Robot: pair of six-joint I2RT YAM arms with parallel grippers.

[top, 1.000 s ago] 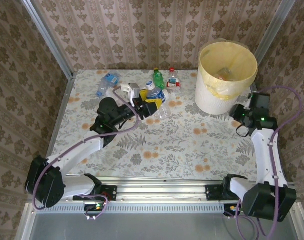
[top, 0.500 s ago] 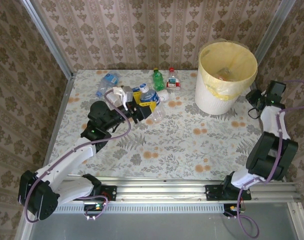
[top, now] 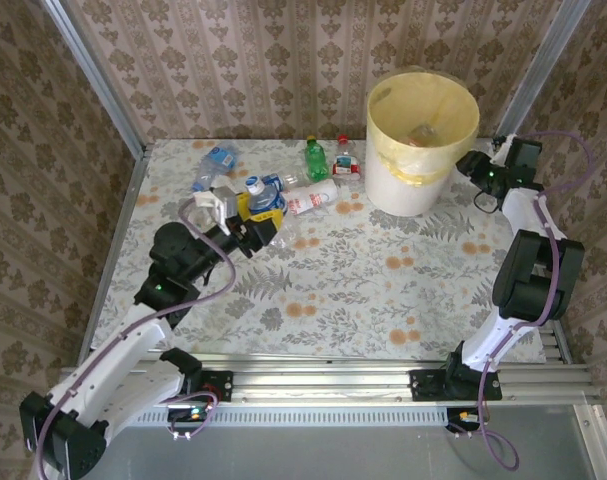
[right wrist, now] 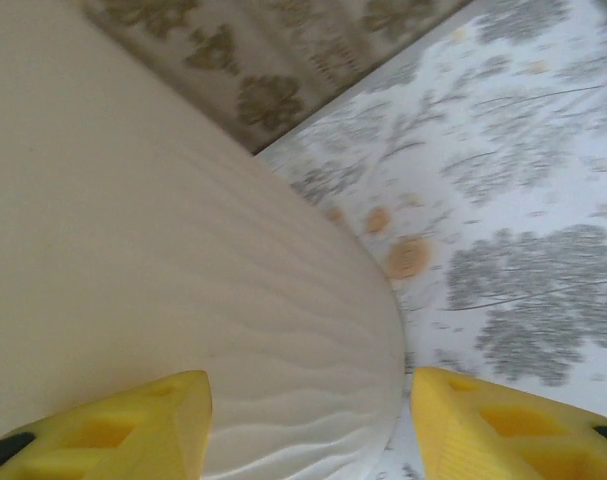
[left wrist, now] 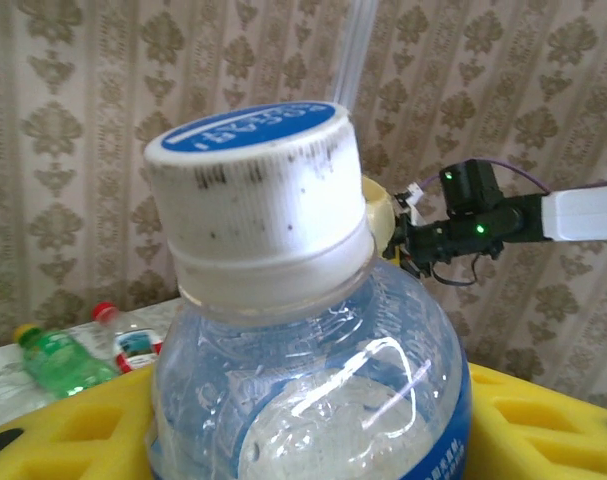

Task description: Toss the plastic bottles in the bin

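The bin's opening (top: 421, 112) lies outward of the left gripper, beyond the red-capped bottle, so the left gripper should next swing up and outward to release the clear bottle toward it.
My left gripper (top: 255, 212) is shut on a clear plastic bottle (top: 260, 196) with a blue label, held upright above the table's left half. In the left wrist view its blue-topped white cap (left wrist: 253, 190) looms close between the yellow fingers (left wrist: 543, 420). The bin (top: 415, 180), white with a yellow liner, stands at the back right. My right gripper (top: 475, 168) is open against its right side, and the bin's white wall (right wrist: 183, 260) curves between the fingers (right wrist: 503, 420). More bottles are on the table: a green one (top: 315, 160), a red-capped one (top: 344, 157) and a lying one (top: 309, 196).
Another blue-labelled bottle (top: 213, 164) lies at the back left. Something small rests inside the bin's liner (top: 424, 131). Patterned walls close in the table on three sides, with metal posts in the corners. The floral tabletop (top: 363, 280) is bare in front.
The bin has slid left along the back. My right gripper has swung toward the bin's right side and its jaws have widened. My left arm has drawn back to the left with its bottle.
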